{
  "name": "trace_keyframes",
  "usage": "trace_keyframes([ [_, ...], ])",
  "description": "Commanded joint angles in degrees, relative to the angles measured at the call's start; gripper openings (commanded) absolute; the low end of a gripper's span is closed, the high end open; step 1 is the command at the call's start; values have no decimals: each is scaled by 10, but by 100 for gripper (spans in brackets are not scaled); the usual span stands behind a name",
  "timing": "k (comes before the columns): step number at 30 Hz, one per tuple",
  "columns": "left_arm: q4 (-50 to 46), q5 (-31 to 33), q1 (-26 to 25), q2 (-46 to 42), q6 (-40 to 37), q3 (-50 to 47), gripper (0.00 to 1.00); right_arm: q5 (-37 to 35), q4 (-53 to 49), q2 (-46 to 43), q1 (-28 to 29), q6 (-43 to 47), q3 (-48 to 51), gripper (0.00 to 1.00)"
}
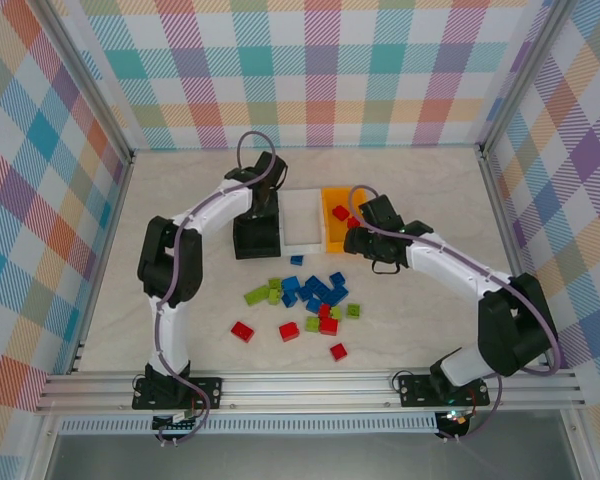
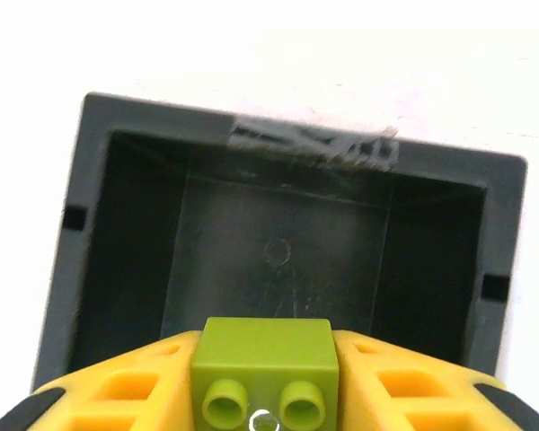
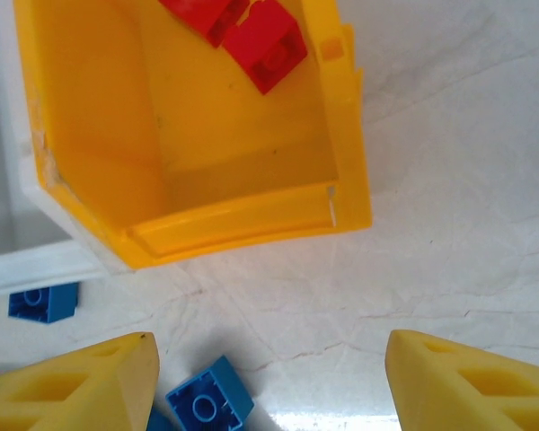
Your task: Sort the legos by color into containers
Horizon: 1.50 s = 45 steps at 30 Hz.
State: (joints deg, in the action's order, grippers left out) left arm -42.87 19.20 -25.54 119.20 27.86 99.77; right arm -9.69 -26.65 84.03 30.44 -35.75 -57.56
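Note:
The lone lime green lego lies clear of the clustered bricks, so my right gripper moves back from the orange-yellow container and down onto it next.
My left gripper (image 2: 264,395) is shut on a lime green lego (image 2: 262,368), studs toward the camera, hanging over the open black container (image 2: 505,233), whose floor is bare. From above, the left gripper (image 1: 260,205) sits over the black container (image 1: 256,237). My right gripper (image 3: 269,346) is open with nothing between its fingers, just off the near end of the orange-yellow container (image 3: 251,220), which holds red legos (image 3: 269,45). A blue lego (image 3: 208,400) lies on the table by its left finger. The white container (image 1: 302,222) stands between the other two.
Loose red, blue and green legos (image 1: 310,295) are scattered on the table in front of the containers. A single blue brick (image 3: 43,302) lies near the white container's front. Both arms reach in over the table.

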Motion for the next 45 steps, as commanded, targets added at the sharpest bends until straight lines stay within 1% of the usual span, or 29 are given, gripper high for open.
trace_keyframes([
  [1,-35,10,4,12,-17,39,52,53,-13,-25,10,13,17,69],
  [4,-36,9,4,12,-21,55,62,62,-33,-37,25,24,26,70],
  [8,-46,-10,4,-10,-14,74,66,72,-54,-56,43,31,39,66],
  [9,-36,-24,3,-29,-10,64,68,72,-57,-59,46,34,42,66],
  [11,-6,-54,-5,-85,3,23,76,79,-75,-56,56,40,43,66],
  [14,31,-81,-29,-171,16,-51,87,64,-107,-48,74,30,52,66],
  [15,39,-84,-40,-195,18,-73,97,56,-112,-48,79,24,59,66],
  [16,49,-87,-54,-224,22,-103,100,50,-115,-49,85,18,69,66],
  [21,86,-69,-119,-358,47,-262,100,47,-89,-47,101,-13,115,66],
  [25,103,-68,-134,-450,94,-390,100,46,-61,-23,116,-25,121,64],
  [29,101,-71,-134,-514,115,-466,100,43,-52,7,129,-27,111,63],
  [34,76,-51,-134,-559,121,-500,100,15,-71,23,131,-42,107,58],
  [36,72,-47,-134,-572,122,-506,100,12,-80,25,132,-46,109,54],
  [39,64,-34,-134,-583,120,-509,100,12,-90,31,140,-49,116,52],
  [42,55,-24,-134,-588,117,-506,100,11,-90,33,143,-57,129,43],
  [45,42,-7,-134,-591,110,-501,100,8,-83,5,144,-59,136,33],
])
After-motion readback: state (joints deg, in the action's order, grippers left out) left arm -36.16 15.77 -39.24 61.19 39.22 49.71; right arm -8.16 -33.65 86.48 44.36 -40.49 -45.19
